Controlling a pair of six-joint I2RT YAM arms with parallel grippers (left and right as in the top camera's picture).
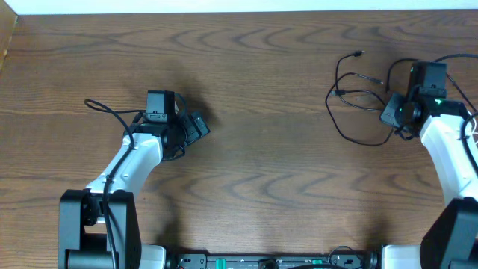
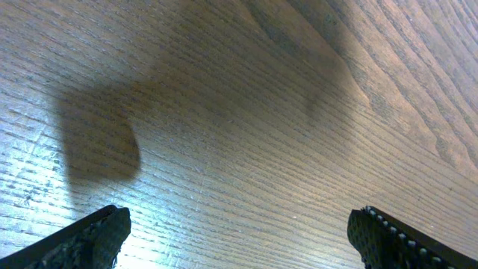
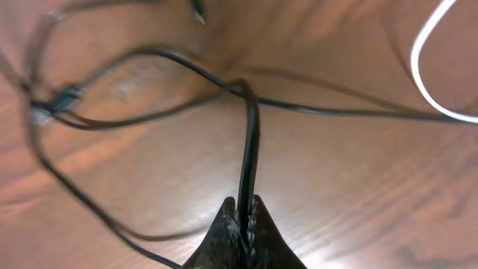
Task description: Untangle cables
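Observation:
The piece of the black cable in my right gripper needs to go down next toward the wood (image 3: 149, 60) beside the black cable's loose loops before I release it.
The black cable (image 1: 351, 93) lies in loose loops at the right of the wooden table, its plug end (image 1: 358, 54) pointing to the far side. In the right wrist view its loops cross over the wood (image 3: 149, 60). My right gripper (image 1: 396, 113) is shut on a strand of the black cable (image 3: 248, 149), fingertips pinched together (image 3: 243, 213). The white cable shows as a curve at the right edge (image 3: 426, 75) and by my right arm (image 1: 472, 127). My left gripper (image 1: 196, 127) is open and empty over bare wood (image 2: 235, 232), far from both cables.
A thick black arm wire (image 1: 104, 110) loops beside my left arm. The table's far edge (image 1: 239, 10) meets a white surface. The arm bases (image 1: 269, 260) stand at the near edge.

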